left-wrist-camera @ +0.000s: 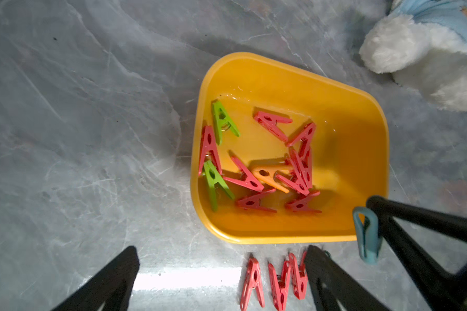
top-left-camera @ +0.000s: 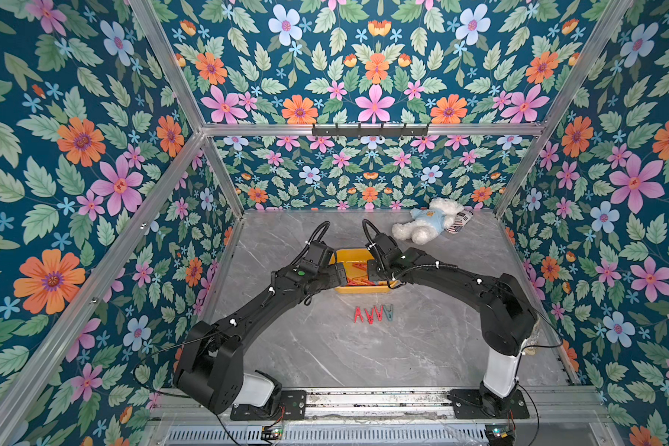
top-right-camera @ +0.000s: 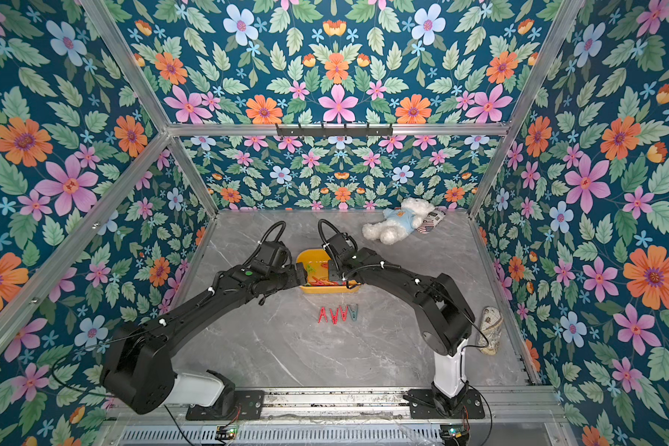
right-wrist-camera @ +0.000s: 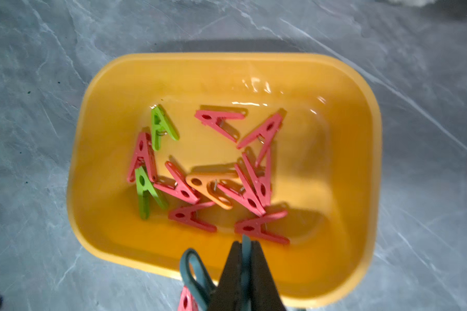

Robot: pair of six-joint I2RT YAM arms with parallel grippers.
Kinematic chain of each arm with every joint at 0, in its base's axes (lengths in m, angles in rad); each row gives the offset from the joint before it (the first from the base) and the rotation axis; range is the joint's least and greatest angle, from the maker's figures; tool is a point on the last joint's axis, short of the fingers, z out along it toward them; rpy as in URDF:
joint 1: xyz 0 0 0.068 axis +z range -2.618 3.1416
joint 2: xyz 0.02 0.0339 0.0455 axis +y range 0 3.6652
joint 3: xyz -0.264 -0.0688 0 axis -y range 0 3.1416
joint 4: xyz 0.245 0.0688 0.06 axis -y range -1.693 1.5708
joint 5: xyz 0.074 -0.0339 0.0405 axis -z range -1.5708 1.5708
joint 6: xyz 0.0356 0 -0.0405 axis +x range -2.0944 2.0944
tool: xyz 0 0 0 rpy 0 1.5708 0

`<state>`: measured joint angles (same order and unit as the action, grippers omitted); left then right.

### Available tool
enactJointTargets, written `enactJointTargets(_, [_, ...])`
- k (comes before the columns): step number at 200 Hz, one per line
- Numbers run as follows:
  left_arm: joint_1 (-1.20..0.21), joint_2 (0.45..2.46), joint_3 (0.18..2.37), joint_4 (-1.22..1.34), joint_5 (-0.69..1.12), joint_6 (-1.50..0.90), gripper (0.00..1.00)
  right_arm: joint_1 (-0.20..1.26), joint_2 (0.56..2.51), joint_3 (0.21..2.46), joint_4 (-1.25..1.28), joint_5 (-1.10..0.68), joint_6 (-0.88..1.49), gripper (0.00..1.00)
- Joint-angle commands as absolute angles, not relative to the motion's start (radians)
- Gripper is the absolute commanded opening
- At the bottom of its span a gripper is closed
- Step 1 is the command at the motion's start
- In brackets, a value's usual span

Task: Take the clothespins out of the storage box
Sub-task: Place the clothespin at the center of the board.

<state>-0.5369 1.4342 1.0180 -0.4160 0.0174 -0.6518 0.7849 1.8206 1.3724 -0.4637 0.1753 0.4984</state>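
Note:
Next, my right gripper moves back and down to the bare tabletop [top-left-camera: 403,313] beside the row's grey-blue end, below and back from it, and releases the clothespin.
The yellow storage box [top-left-camera: 349,255] [right-wrist-camera: 227,58] sits mid-table and holds several clothespins [right-wrist-camera: 213,175] [left-wrist-camera: 254,167]: mostly red, two green, one orange. My right gripper [right-wrist-camera: 244,243] [top-left-camera: 371,270] is shut on a grey-blue clothespin [right-wrist-camera: 194,272] [left-wrist-camera: 367,237], held above the box's near rim. My left gripper [left-wrist-camera: 223,257] [top-left-camera: 338,272] hangs open and empty over the table by the box's near left corner. A row of clothespins [top-left-camera: 373,313] [top-right-camera: 338,313] lies on the table in front of the box, three red and one grey-blue.
A white plush bear [top-left-camera: 429,224] in a light blue shirt lies at the back right, with a patterned slipper [top-left-camera: 458,224] beside it. Another patterned slipper [top-right-camera: 489,330] lies by the right wall. Both arms arch in from the front rail.

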Motion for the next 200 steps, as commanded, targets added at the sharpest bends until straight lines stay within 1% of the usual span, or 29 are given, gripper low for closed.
enactJointTargets(1, [-0.537,1.463,1.044,-0.38,0.065,-0.625,0.98,0.785,1.747,1.273,-0.433,0.209,0.618,0.1])
enactJointTargets(47, [-0.539,1.518,1.089,-0.376,0.098,-0.605,0.98,0.785,1.582,1.041,-0.395,0.224,0.751,0.1])
enactJointTargets(71, [-0.54,1.53,1.097,-0.377,0.107,-0.604,0.98,0.785,1.551,0.952,-0.373,0.227,0.796,0.11])
enactJointTargets(95, [-0.541,1.533,1.094,-0.376,0.112,-0.612,0.98,0.787,1.56,0.889,-0.334,0.212,0.82,0.11])
enactJointTargets(160, [-0.545,1.502,1.066,-0.391,0.095,-0.628,0.98,0.788,1.644,0.862,-0.298,0.207,0.842,0.12])
enactJointTargets(168, [-0.545,1.501,1.063,-0.393,0.095,-0.629,0.98,0.787,1.647,0.861,-0.297,0.204,0.844,0.13])
enactJointTargets(179, [-0.545,1.5,1.062,-0.396,0.094,-0.628,0.98,0.787,1.647,0.863,-0.298,0.203,0.845,0.17])
enactJointTargets(189, [-0.546,1.502,1.062,-0.397,0.094,-0.629,0.98,0.787,1.647,0.864,-0.301,0.2,0.844,0.17])
enactJointTargets(200, [-0.546,1.506,1.064,-0.399,0.094,-0.629,0.98,0.788,1.647,0.865,-0.303,0.198,0.841,0.2])
